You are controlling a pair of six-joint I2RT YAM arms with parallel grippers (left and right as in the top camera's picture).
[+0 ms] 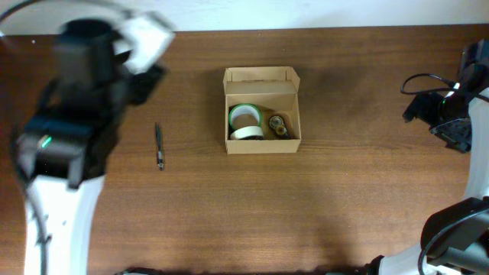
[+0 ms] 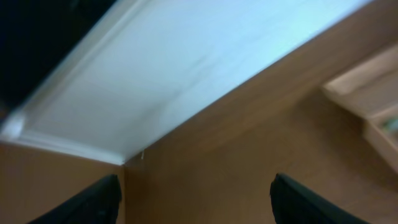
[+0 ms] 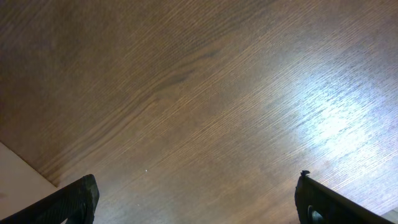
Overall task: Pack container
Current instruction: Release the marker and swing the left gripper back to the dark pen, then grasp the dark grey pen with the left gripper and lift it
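I should next tilt my raised left gripper down and lower it onto the pen's middle (image 1: 159,147), because the dark pen is below it and still outside the box.
The container (image 1: 262,145) is a small tan cardboard box in the middle of the table, its flap lid open toward the back. Inside lie a green-and-white tape roll (image 1: 245,117), a pale roll (image 1: 246,133) and a small dark item (image 1: 278,126). A black pen (image 1: 160,145) lies on the table left of the box. My left gripper (image 2: 196,202) is open and empty, raised at the far left; a box corner (image 2: 367,99) shows at its right. My right gripper (image 3: 198,202) is open and empty over bare wood at the far right.
The wooden table (image 1: 344,198) ends at a white wall (image 2: 186,68) along the back. The left arm (image 1: 76,114) looms blurred over the left side. The right arm (image 1: 451,114) with cables sits at the right edge.
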